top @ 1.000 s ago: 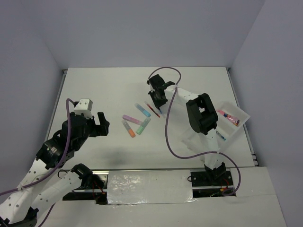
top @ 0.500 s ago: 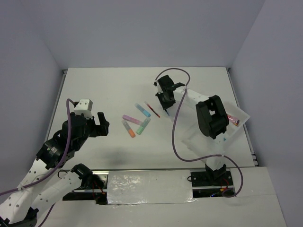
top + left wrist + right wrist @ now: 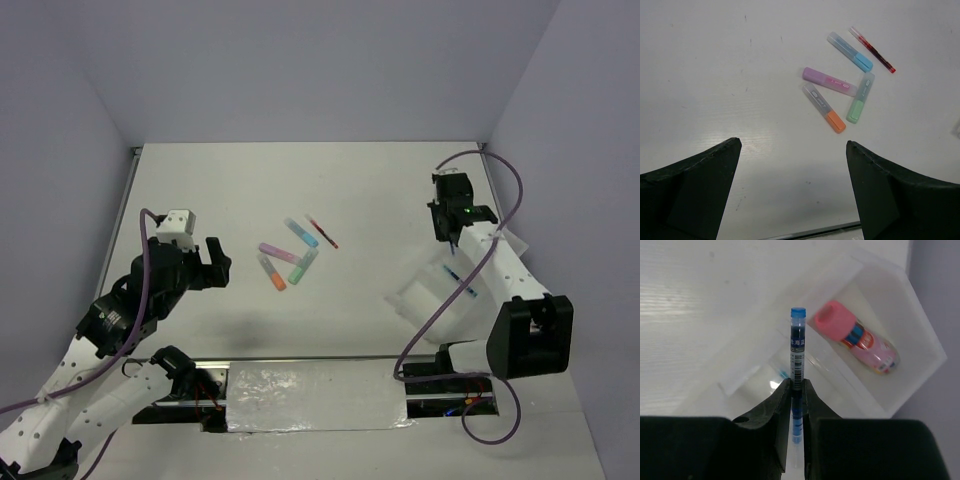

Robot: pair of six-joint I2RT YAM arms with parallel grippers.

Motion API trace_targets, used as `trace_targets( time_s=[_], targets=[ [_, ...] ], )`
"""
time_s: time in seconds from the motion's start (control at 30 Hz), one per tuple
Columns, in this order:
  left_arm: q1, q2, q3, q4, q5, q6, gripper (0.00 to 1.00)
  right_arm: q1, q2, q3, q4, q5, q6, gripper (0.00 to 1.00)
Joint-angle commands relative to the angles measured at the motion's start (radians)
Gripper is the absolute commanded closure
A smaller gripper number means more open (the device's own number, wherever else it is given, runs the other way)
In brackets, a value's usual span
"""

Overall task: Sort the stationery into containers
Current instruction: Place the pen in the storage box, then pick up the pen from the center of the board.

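I will pull my right gripper back, as another blue pen is already in the tray. I will bring it over that pen's section (image 3: 764,385) and let go of the thin blue pen (image 3: 797,345) there.
My right gripper (image 3: 796,385) is shut on a thin blue pen (image 3: 797,345), which sticks out past the fingertips above the translucent white tray (image 3: 920,342). A stubby pink tube (image 3: 856,337) lies in the tray's end compartment. From above, the right gripper (image 3: 452,238) hangs over the tray (image 3: 418,296), and another blue pen (image 3: 460,281) lies inside it. On the table lie purple (image 3: 829,81), blue (image 3: 850,51), green (image 3: 860,97) and orange (image 3: 824,107) highlighters and a red pen (image 3: 872,49). My left gripper (image 3: 792,145) is open and holds nothing, well short of them.
The tray sits near the table's right edge (image 3: 535,300), with the purple side wall just beyond. The highlighter cluster (image 3: 288,253) lies mid-table between the two arms. A purple cable (image 3: 440,310) loops off the right arm over the tray.
The right arm has swung from beside the red pen at mid-table to over the tray on the right, carrying the blue pen. The left arm has not moved.
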Motion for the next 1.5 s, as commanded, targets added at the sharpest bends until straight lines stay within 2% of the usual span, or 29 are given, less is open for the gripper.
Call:
trace_targets(
  time_s=[0.0,0.17,0.4,0.47,0.5,0.57,0.6,0.63,0.77,0.8,0.9,1.0,1.03,1.07,1.13,1.2,1.23,1.27,1.3,1.33,1.37,1.4,1.43,1.47],
  targets=[
    [0.002,0.006,0.001,0.042,0.009,0.025,0.01,-0.051,-0.091,-0.051,0.024,0.063,0.015,1.0],
    [0.002,-0.002,-0.002,0.041,0.006,0.023,0.01,-0.065,-0.111,-0.082,0.017,0.129,0.037,1.0],
    [0.002,0.0,-0.002,0.042,0.011,0.023,0.01,-0.065,-0.116,-0.132,-0.008,0.12,0.078,1.0],
    [0.002,0.0,-0.002,0.041,0.009,0.025,0.01,-0.065,-0.122,-0.131,-0.011,0.117,0.081,0.97],
    [0.002,-0.005,-0.001,0.042,0.009,0.025,0.01,-0.065,-0.123,-0.129,-0.012,0.115,0.081,0.87],
    [0.002,-0.01,-0.002,0.042,0.008,0.023,0.01,-0.065,-0.136,-0.134,-0.012,0.121,0.088,0.77],
    [0.002,-0.011,-0.004,0.042,0.006,0.023,0.01,-0.063,-0.14,-0.135,-0.012,0.123,0.091,0.65],
    [0.002,-0.011,-0.002,0.042,0.006,0.023,0.01,-0.065,-0.145,-0.135,-0.012,0.123,0.094,0.58],
    [0.002,-0.007,-0.002,0.044,0.008,0.023,0.01,-0.062,-0.171,-0.126,-0.012,0.092,0.1,0.33],
    [0.002,-0.005,-0.002,0.042,0.008,0.025,0.01,-0.062,-0.182,-0.123,-0.014,0.069,0.098,0.3],
    [0.002,-0.003,-0.002,0.042,0.008,0.023,0.01,-0.051,-0.199,-0.091,-0.014,0.002,0.112,0.29],
    [0.002,0.001,-0.002,0.044,0.006,0.025,0.01,0.1,-0.206,-0.044,0.056,-0.051,0.147,0.28],
    [0.003,0.007,-0.001,0.044,0.003,0.023,0.01,0.219,-0.187,-0.004,0.075,-0.011,0.184,0.12],
    [0.003,0.01,-0.001,0.044,0.002,0.023,0.01,0.278,-0.164,0.025,0.104,0.014,0.199,0.0],
    [0.003,0.019,0.003,0.038,-0.004,0.018,0.01,0.401,-0.069,0.103,0.158,-0.007,0.219,0.0],
    [0.002,0.026,0.004,0.036,-0.012,0.018,0.01,0.44,0.013,0.156,0.251,-0.099,0.217,0.0],
    [0.002,0.026,0.004,0.034,-0.014,0.015,0.01,0.448,0.115,0.221,0.271,-0.185,0.189,0.0],
    [0.003,0.026,0.003,0.033,-0.02,0.014,0.01,0.454,0.175,0.278,0.238,-0.36,0.178,0.0],
    [0.002,0.024,0.004,0.031,-0.024,0.014,0.01,0.463,0.244,0.346,0.188,-0.392,0.169,0.0],
    [0.002,0.024,0.004,0.028,-0.028,0.009,0.01,0.472,0.368,0.489,0.145,-0.329,0.16,0.0],
    [0.002,0.018,0.004,0.027,-0.035,0.009,0.01,0.492,0.421,0.548,0.091,-0.284,0.16,0.01],
    [0.003,0.015,0.003,0.028,-0.034,0.009,0.01,0.495,0.468,0.593,0.078,-0.272,0.157,0.05],
    [0.003,0.013,0.003,0.03,-0.034,0.009,0.01,0.492,0.514,0.677,0.066,-0.275,0.128,0.13],
    [0.002,0.015,0.003,0.03,-0.032,0.009,0.01,0.492,0.609,0.729,0.037,-0.249,0.129,0.3]
  ],
)
